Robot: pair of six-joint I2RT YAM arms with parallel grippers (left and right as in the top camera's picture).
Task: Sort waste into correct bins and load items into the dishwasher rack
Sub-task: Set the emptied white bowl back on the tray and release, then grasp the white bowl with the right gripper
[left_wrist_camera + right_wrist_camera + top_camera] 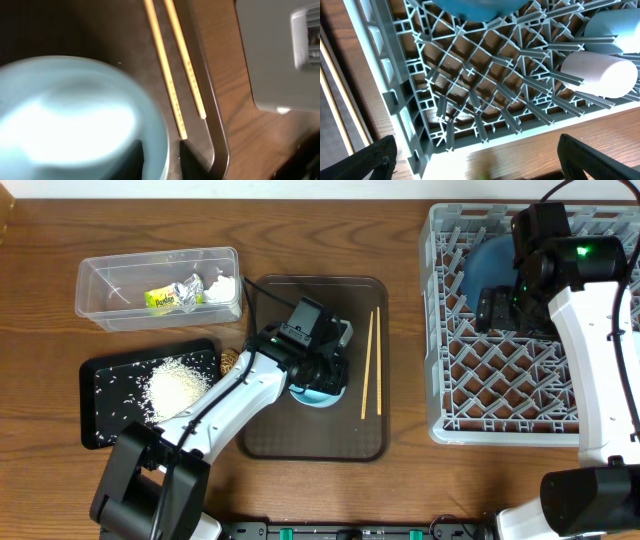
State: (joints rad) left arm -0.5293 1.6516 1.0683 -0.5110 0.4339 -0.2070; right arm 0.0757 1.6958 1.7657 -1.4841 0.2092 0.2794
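My right gripper swings from the rack [500, 400] down onto the light-blue bowl's rim beside the chopsticks next, since that side of the bowl faces the rack.
The small light-blue bowl [322, 394] [75, 115] sits on the brown tray [280, 430]. My left gripper [318, 375] [162, 161] straddles its rim, one finger inside and one outside, slightly open with a thin gap at the outer finger. The chopsticks [370, 362] [175, 75] lie just right of the bowl. My right gripper [494, 310] [477, 152] hangs wide open and empty over the grey dishwasher rack [500, 400] [470, 90], which holds the dark blue bowl [490, 262] [475, 7] and a white cup [600, 75].
The clear tub [110, 295] at the back left holds a foil wrapper [165, 298] and white tissue [220, 285]. White rice [175, 387] lies on the black tray [105, 420]. A brown lumpy piece [230, 360] rests between the two trays.
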